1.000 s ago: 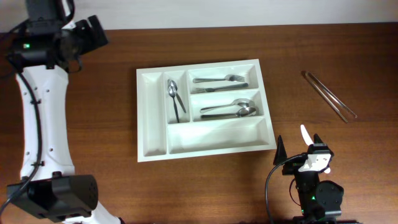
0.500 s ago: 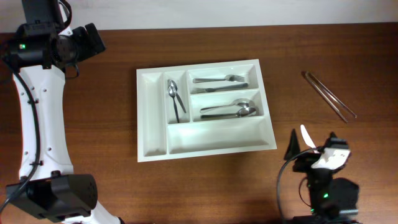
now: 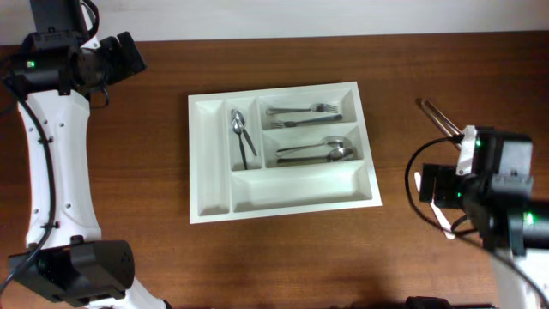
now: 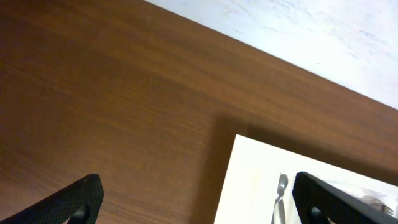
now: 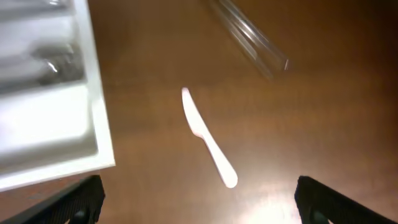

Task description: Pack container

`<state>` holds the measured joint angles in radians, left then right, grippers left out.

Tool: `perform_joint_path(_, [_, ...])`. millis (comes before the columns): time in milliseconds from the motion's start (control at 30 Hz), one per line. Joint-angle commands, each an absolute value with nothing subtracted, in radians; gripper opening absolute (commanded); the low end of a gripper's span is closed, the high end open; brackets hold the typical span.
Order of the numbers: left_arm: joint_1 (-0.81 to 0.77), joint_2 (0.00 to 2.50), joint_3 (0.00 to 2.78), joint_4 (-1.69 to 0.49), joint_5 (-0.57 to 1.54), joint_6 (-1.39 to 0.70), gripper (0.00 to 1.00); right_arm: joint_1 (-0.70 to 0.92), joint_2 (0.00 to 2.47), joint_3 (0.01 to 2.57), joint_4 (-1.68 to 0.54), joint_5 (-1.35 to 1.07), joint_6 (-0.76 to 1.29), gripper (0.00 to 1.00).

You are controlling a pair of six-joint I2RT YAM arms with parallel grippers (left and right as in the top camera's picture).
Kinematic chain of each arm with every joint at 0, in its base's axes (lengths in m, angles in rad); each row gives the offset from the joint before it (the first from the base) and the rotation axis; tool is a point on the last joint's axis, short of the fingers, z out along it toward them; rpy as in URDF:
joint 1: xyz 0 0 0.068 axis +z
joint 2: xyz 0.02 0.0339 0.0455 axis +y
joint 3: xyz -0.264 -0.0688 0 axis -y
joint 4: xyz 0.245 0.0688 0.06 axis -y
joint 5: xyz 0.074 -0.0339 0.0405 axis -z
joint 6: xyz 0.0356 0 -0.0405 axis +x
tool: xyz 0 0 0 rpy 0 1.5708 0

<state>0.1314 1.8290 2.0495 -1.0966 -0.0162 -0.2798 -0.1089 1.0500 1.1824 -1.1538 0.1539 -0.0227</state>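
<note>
Next, my right gripper needs to lower to the white plastic knife (image 3: 418,182) and close on its handle near the blade.
The white cutlery tray (image 3: 210,154) lies mid-table. It holds a spoon and another utensil (image 3: 242,133) in a narrow slot, forks (image 3: 300,114) and spoons (image 3: 317,150) in crosswise slots. A white plastic knife (image 5: 208,138) lies on the wood right of the tray, below my open, empty right gripper (image 5: 199,202). In the overhead view the right arm (image 3: 485,172) covers only a small part of the knife (image 3: 418,182). My left gripper (image 4: 196,199) is open and empty, high over the table's back left (image 3: 133,53), with the tray's corner (image 4: 249,180) in its view.
Clear plastic tongs (image 3: 433,114) lie at the back right, partly under the right arm, and show in the right wrist view (image 5: 249,37). The tray's right rim (image 5: 99,137) is close to the knife. The table's back edge meets a white wall (image 4: 323,31).
My right arm has swung from the front edge back and to the right, and now hangs over the white knife. The left arm has barely moved.
</note>
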Motion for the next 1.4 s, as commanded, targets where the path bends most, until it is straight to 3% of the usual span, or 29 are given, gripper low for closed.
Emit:
perform_joint_path(0, [0.134,1.83,2.052,-1.094,-0.023,-0.268,0.99,-0.166,1.159,1.201,-1.163,0.109,-0.03,0.99])
perform_joint_path(333, [0.134,1.83,2.053,-1.094,-0.023,-0.268,0.99,-0.191,1.295,1.198,-1.171,0.234,-0.102,0.99])
perform_joint_path(567, [0.134,1.83,2.052,-1.094,-0.023,-0.268,0.99,-0.243,1.524,1.195,-1.167,0.21,-0.173,1.0])
perform_joint_path(633, [0.134,1.83,2.052,-1.094,-0.023,-0.268,0.99,-0.243,1.621,1.195,-1.169,0.21,-0.2,0.95])
perform_joint_path(900, [0.134,1.831,2.052,-1.094,-0.023,-0.268,0.99,-0.244,1.814,1.194,-1.111,0.158,-0.233,0.92])
perform_joint_path(1200, [0.134,1.83,2.052,-1.094,-0.023,-0.268,0.99,-0.249,1.849,1.151,-0.978,0.134,-0.304,0.92])
perform_joint_path(1367, [0.134,1.83,2.052,-1.094,-0.023,-0.268,0.99,-0.303,1.849,1.091,-0.913,0.105,-0.303,0.84])
